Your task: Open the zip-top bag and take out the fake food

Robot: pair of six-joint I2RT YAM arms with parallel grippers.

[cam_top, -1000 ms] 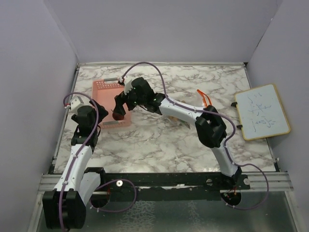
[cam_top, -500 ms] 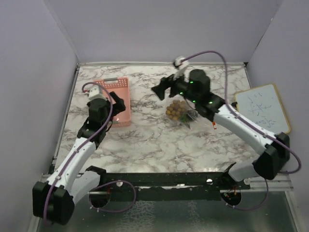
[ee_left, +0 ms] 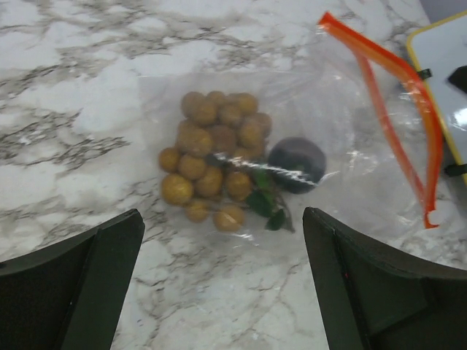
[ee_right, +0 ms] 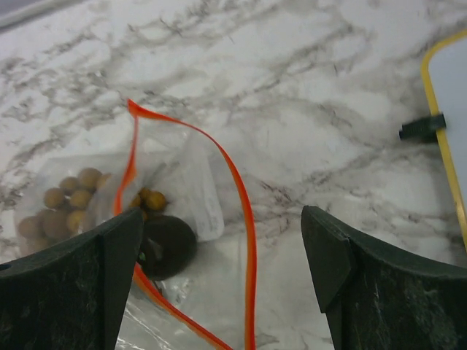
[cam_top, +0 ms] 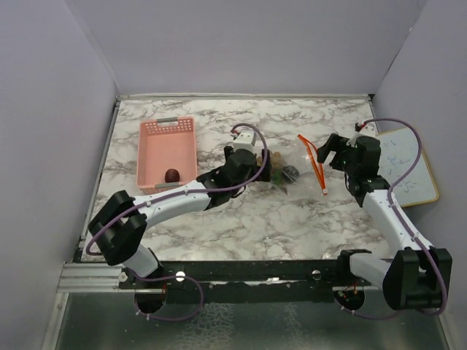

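Observation:
My right gripper is to move down and toward the left in the top view onto the zip strip's outer edge (cam_top: 319, 170) (ee_right: 249, 237), which stands clear of the inner edge.
The zip-top bag (cam_top: 300, 170) lies flat mid-table, its orange-red zip strip (cam_top: 315, 162) spread into an open loop. Inside it lies fake food: a golden-brown grape bunch (ee_left: 215, 157) and a dark round fruit (ee_left: 297, 164). My left gripper (cam_top: 261, 166) hovers open at the bag's closed end, nothing between its fingers (ee_left: 87, 284). Standing open at the bag's mouth, my right gripper (cam_top: 327, 152) looks down on the zip strip (ee_right: 244, 211) and the dark fruit (ee_right: 166, 246). It touches nothing.
A pink basket (cam_top: 157, 146) stands at the left, holding a small maroon round fruit (cam_top: 171, 175). A yellow-framed whiteboard (cam_top: 401, 169) lies at the right edge, seen also as the whiteboard (ee_right: 449, 109) in the right wrist view. Walls enclose the table on three sides.
The left arm has swung from beside the basket across to the bag. The right arm has moved from the basket to the bag's right side. The bag's mouth now gapes.

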